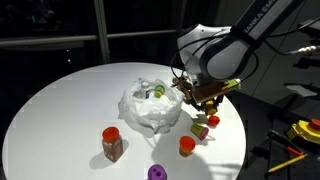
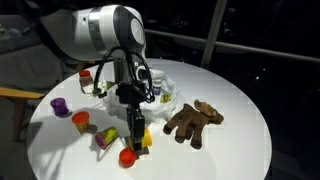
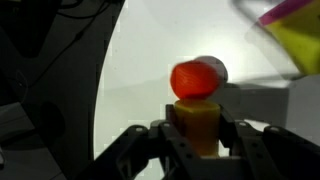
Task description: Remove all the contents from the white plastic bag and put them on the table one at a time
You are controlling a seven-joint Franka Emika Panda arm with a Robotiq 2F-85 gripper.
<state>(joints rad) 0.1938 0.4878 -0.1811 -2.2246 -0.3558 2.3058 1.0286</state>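
Note:
My gripper should go toward the brown toy figure (image 2: 193, 122) and down to release the yellow-orange toy on the bare tabletop, because the red toy food crowds it.
My gripper (image 3: 196, 128) is shut on a yellow-orange toy food (image 3: 196, 112), a short cylinder held upright just above the table (image 3: 140, 60). In an exterior view the gripper (image 2: 135, 132) hangs at the table's near side, beside the white plastic bag (image 2: 168, 88). A red toy food (image 3: 195, 79) lies on the table right beyond the held piece. Out on the table are a red-lidded jar (image 1: 112, 143), a purple toy (image 1: 157, 172), an orange-red toy (image 1: 187, 145), a yellow-green toy (image 1: 199, 128) and a brown toy figure (image 2: 193, 122). The bag (image 1: 150, 105) still shows something green inside.
The table edge (image 1: 235, 150) runs close to the gripper. Beyond it stand yellow tools (image 1: 305, 130). A wooden chair edge (image 2: 20, 95) sits beside the table. Dark windows are behind.

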